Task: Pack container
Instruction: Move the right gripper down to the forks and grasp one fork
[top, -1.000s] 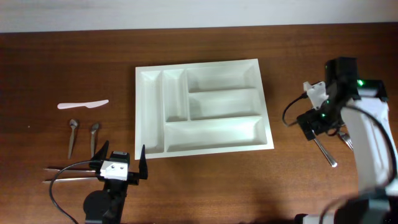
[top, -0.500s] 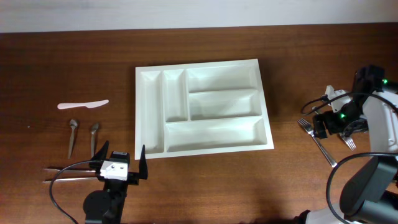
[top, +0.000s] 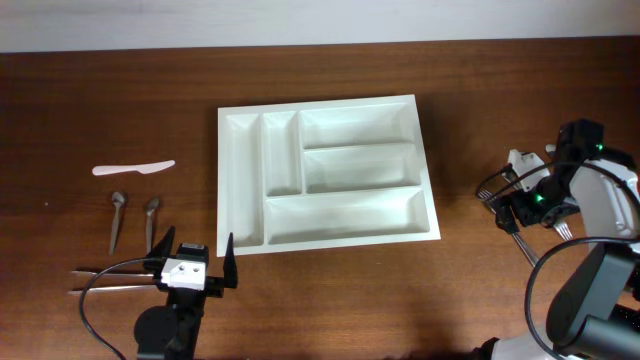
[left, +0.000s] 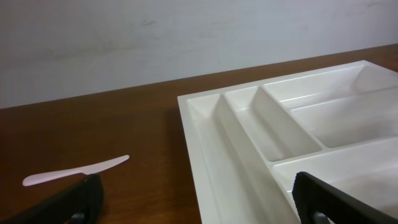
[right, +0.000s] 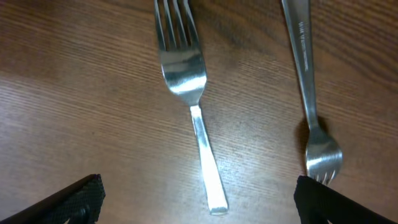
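The metal fork is on the table below the open fingers of my right gripper, and bare table is on either side of the fork's narrow neck. My right gripper should next go down around the fork's handle, just below the fork's head.
The white five-compartment container (top: 345, 215) lies in the middle of the table, with nothing in its compartments; its left end shows in the left wrist view (left: 249, 124). My right gripper (top: 518, 207) is open and empty, hovering just above two metal forks. In the right wrist view (right: 199, 202), one fork (right: 193, 106) lies between the fingers with its handle end towards them. The second fork (right: 309, 81) lies to the right. My left gripper (top: 195, 272) is open and empty near the front left, facing the container (left: 199, 202).
On the left lie a white plastic knife (top: 133, 168), two small spoons (top: 117, 222) (top: 151, 218) and long thin metal pieces (top: 105, 276) beside my left gripper. The plastic knife also shows in the left wrist view (left: 74, 172). The forks (top: 527, 252) lie right of the container.
My right arm has swung about at the right side and come down lower over the forks. The left arm, container and utensils on the left have not moved.
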